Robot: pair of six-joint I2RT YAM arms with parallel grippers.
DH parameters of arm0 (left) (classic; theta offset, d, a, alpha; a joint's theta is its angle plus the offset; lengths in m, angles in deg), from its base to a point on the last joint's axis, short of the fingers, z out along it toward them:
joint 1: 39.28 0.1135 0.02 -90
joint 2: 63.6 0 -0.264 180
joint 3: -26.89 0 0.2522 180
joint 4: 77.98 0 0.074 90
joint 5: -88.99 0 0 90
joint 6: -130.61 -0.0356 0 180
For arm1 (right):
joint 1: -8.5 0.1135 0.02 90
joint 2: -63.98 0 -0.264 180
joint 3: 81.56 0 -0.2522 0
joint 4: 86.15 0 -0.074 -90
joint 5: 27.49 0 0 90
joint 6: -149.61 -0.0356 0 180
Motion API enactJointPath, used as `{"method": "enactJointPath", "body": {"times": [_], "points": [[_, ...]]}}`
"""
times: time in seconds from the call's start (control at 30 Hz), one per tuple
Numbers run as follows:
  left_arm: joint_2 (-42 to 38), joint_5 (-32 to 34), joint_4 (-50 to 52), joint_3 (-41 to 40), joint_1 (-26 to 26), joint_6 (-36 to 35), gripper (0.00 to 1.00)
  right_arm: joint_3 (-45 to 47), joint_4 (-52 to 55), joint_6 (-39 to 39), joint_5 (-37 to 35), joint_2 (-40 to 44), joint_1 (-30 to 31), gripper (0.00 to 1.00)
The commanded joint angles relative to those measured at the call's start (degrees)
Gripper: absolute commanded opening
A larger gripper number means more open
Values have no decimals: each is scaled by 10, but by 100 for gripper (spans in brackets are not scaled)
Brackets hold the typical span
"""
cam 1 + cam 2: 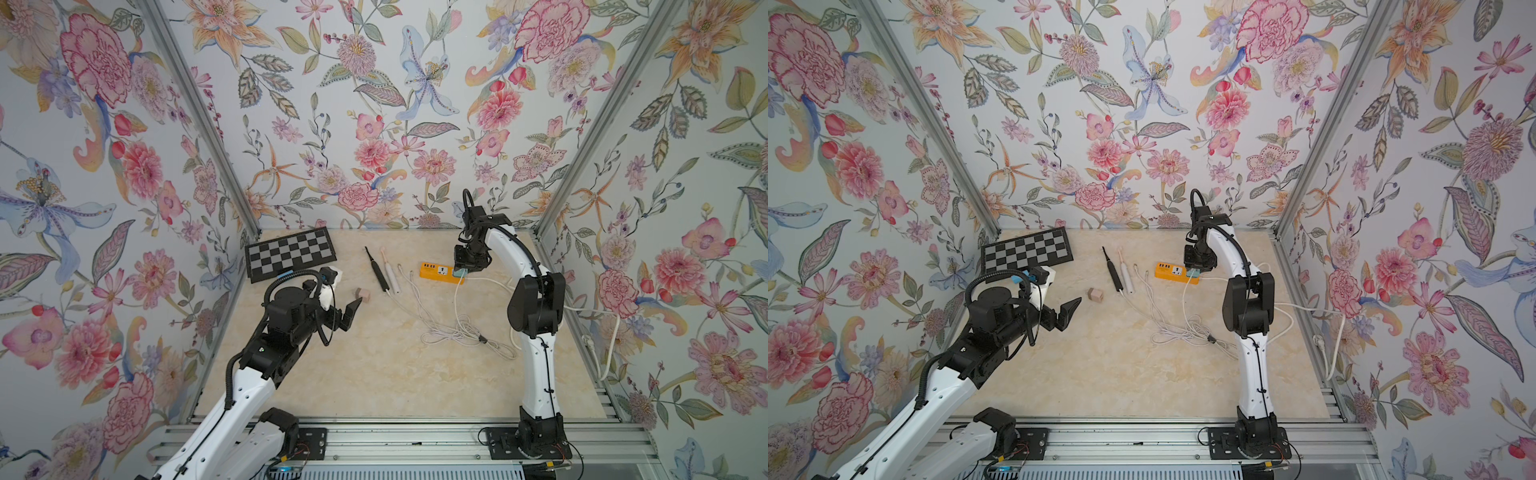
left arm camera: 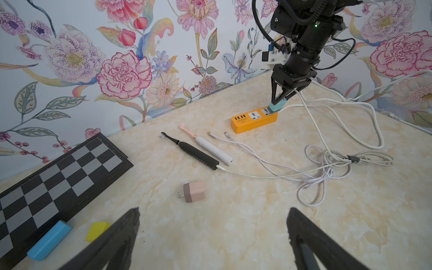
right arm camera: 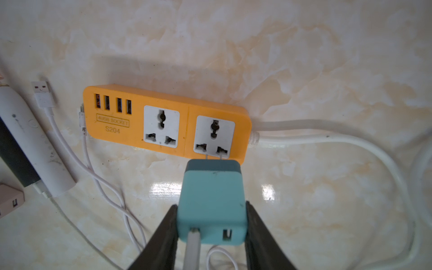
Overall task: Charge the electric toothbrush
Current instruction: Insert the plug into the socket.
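The plug's pins still show at the socket's slots. I need to push the teal charger plug in my right gripper down into the socket nearest the cord (image 3: 212, 147) next and let go of it.
A black electric toothbrush (image 2: 197, 154) lies on the marble table with a white cable plugged into its base. A white and pink toothbrush (image 2: 214, 149) lies beside it. My right gripper (image 3: 211, 205) is shut on a teal charger plug (image 3: 211, 201) that has a white cable in one port. Its two prongs meet the slots of the orange power strip's (image 3: 163, 121) socket nearest the strip's cord. In both top views the strip (image 1: 440, 272) sits at the back, right of the toothbrushes (image 1: 1115, 276). My left gripper (image 2: 212, 224) hangs open and empty, short of a pink charger plug (image 2: 194, 191).
A folded chessboard (image 1: 291, 253) lies at the back left, with a blue cylinder (image 2: 50, 240) and a yellow block (image 2: 97, 230) near it. A tangle of white cables (image 1: 461, 332) covers the middle right. Loose cable ends (image 2: 211, 134) lie between toothbrushes and strip.
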Motion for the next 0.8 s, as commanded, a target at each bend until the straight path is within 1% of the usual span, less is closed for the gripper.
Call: {"method": "enactJointPath", "body": {"times": [0.0, 0.1, 0.3, 0.4, 0.57, 0.77], "points": [[-1, 7, 1, -8, 3, -18, 99, -25, 33, -7, -16, -25, 4, 20], [1, 7, 0, -8, 3, -19, 99, -48, 46, -10, -27, -42, 5, 21], [2, 8, 1, -8, 3, -21, 99, -81, 57, -11, -16, -69, 5, 23], [1, 14, 2, -8, 3, -23, 99, -85, 70, -10, -6, -80, 7, 23], [3, 14, 3, -9, 3, -23, 99, -92, 80, -5, -24, -97, 10, 24], [9, 12, 2, -9, 3, -22, 99, -165, 81, -3, -39, -149, 8, 27]]}}
